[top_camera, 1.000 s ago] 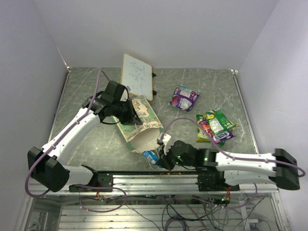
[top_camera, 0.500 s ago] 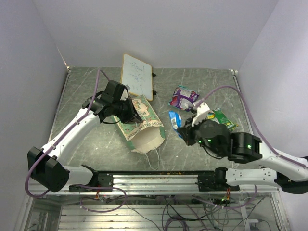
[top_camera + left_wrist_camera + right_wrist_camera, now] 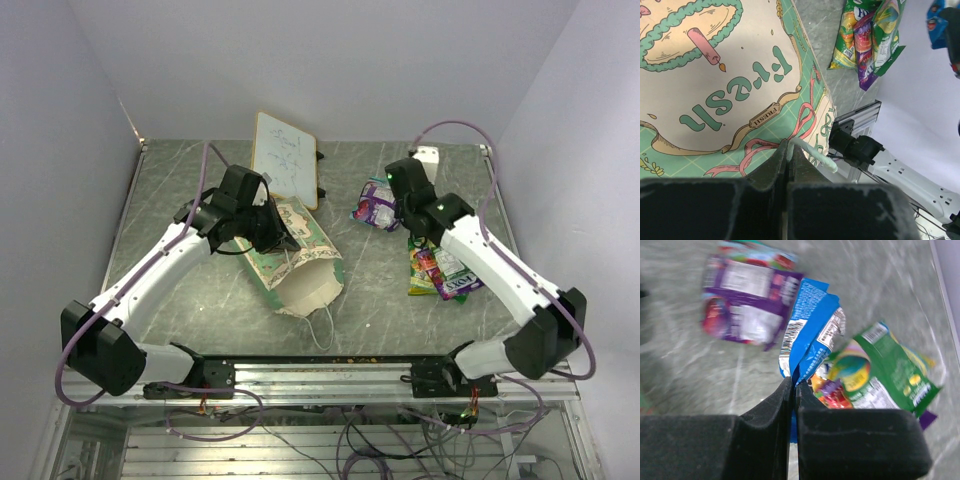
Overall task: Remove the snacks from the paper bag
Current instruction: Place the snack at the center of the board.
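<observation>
The blue packet comes down in my right gripper to the right in the top view next, onto the green and purple pile already outside the bag [image 3: 298, 258].
The paper bag [image 3: 298, 258] lies on its side, its open mouth toward the near edge. My left gripper [image 3: 272, 226] is shut on its white string handle [image 3: 810, 152] at the bag's upper side [image 3: 715, 75]. My right gripper [image 3: 405, 212] is shut on a blue snack packet [image 3: 810, 335] and holds it above the table between a purple packet [image 3: 380, 205] and a pile of green and pink packets [image 3: 445, 265]. The purple packet [image 3: 747, 300] and the green one [image 3: 880, 370] lie below it in the right wrist view. The bag's white inside shows through its mouth.
A white wood-framed board [image 3: 285, 155] lies at the back, just behind the bag. A second white string handle [image 3: 322, 330] trails from the bag's mouth toward the metal rail [image 3: 320, 365] at the near edge. Walls close in on three sides.
My right arm has carried the blue packet from the bag's mouth at the near edge up and back to the right, over the loose packets. The left gripper and bag have stayed put.
</observation>
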Robot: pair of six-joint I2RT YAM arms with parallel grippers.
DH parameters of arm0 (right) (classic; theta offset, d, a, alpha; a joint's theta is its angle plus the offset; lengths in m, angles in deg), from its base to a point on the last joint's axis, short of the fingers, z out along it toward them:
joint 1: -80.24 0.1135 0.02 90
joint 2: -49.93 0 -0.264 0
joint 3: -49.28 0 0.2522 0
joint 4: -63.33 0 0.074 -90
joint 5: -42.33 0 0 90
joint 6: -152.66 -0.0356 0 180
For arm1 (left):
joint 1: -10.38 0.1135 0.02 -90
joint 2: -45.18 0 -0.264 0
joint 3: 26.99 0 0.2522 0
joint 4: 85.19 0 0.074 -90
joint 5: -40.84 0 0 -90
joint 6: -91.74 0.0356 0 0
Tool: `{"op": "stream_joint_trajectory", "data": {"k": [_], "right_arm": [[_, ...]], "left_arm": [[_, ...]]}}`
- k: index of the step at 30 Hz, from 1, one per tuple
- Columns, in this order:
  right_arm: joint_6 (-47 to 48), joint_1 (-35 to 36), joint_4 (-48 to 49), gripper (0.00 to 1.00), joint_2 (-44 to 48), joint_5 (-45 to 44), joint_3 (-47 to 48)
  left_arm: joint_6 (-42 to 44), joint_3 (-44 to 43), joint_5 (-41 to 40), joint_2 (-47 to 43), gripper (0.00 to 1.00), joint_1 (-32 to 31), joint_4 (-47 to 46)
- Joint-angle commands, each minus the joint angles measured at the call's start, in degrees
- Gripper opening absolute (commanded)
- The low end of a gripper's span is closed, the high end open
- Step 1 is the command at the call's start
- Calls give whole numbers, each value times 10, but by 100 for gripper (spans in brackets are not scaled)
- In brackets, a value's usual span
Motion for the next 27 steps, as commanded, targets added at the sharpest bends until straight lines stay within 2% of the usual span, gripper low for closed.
{"op": "stream_joint_trajectory", "data": {"k": [1, 5, 9, 20, 22, 27], "right_arm": [[-160, -99, -89, 0, 15, 7, -35], [-177, -155, -68, 0, 71, 9, -94], [-198, -195, -69, 0, 83, 23, -127], [-229, -198, -22, 0, 73, 21, -207], [-243, -199, -36, 5, 78, 22, -212], [-233, -199, -56, 46, 126, 52, -220]], "left_arm": [[-9, 14, -1, 0, 7, 5, -27], [-11, 23, 4, 0, 7, 5, -34], [-4, 15, 6, 7, 7, 5, -30], [20, -21, 25, 37, 7, 5, -16], [23, -21, 27, 37, 7, 6, -14], [31, -20, 28, 31, 7, 6, -8]]}}
